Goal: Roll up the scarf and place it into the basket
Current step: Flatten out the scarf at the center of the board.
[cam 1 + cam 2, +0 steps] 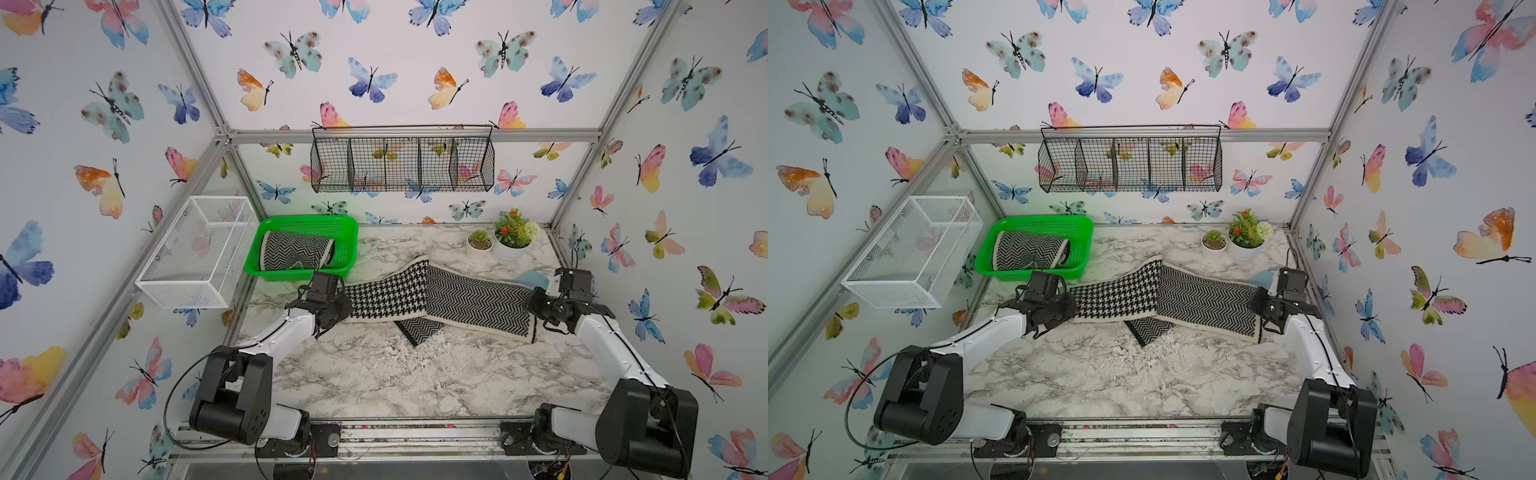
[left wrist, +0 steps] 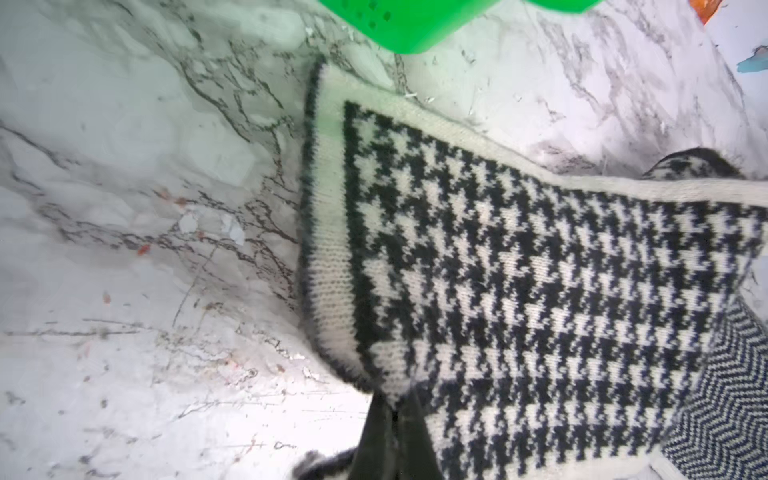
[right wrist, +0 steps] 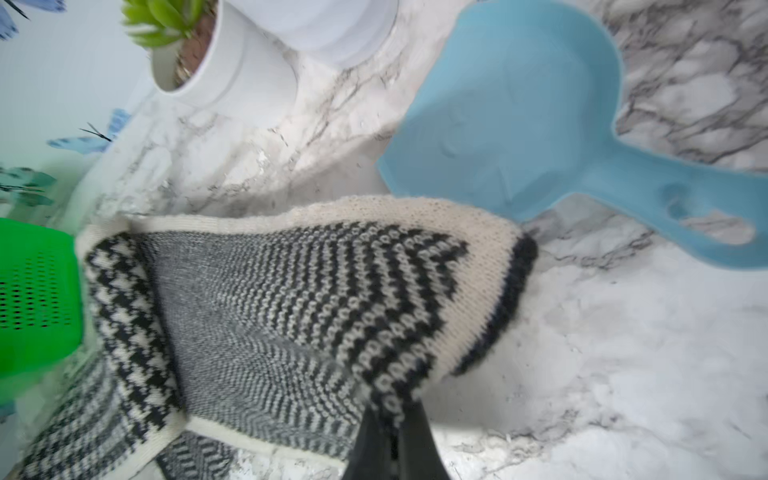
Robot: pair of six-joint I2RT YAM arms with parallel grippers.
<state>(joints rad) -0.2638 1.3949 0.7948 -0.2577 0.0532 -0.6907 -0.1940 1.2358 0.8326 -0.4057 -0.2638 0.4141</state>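
My left gripper pulls toward the wire-mesh basket's side next and releases the middle of the scarf's end edge above the bare tabletop there, since a raised fold bunches the scarf's middle.
A black-and-white scarf (image 1: 436, 297) (image 1: 1167, 297) lies stretched across the marble table, houndstooth on its left half and herringbone on its right, with a raised fold in the middle. My left gripper (image 1: 343, 305) (image 2: 395, 405) is shut on the middle of the scarf's (image 2: 540, 270) houndstooth end edge. At the opposite end, my right gripper (image 1: 532, 305) (image 3: 392, 409) is shut on the middle of the scarf's (image 3: 291, 311) herringbone end edge. The green basket (image 1: 307, 220) (image 1: 1042, 220) stands at the back left, just behind the left gripper. A rolled herringbone scarf (image 1: 295, 251) lies inside it.
A light blue scoop (image 3: 519, 124) lies on the table just behind the right gripper. Two white potted plants (image 1: 513, 237) stand at the back right. A white wire-mesh box (image 1: 195, 253) hangs on the left wall, a black wire rack (image 1: 401, 162) on the back wall.
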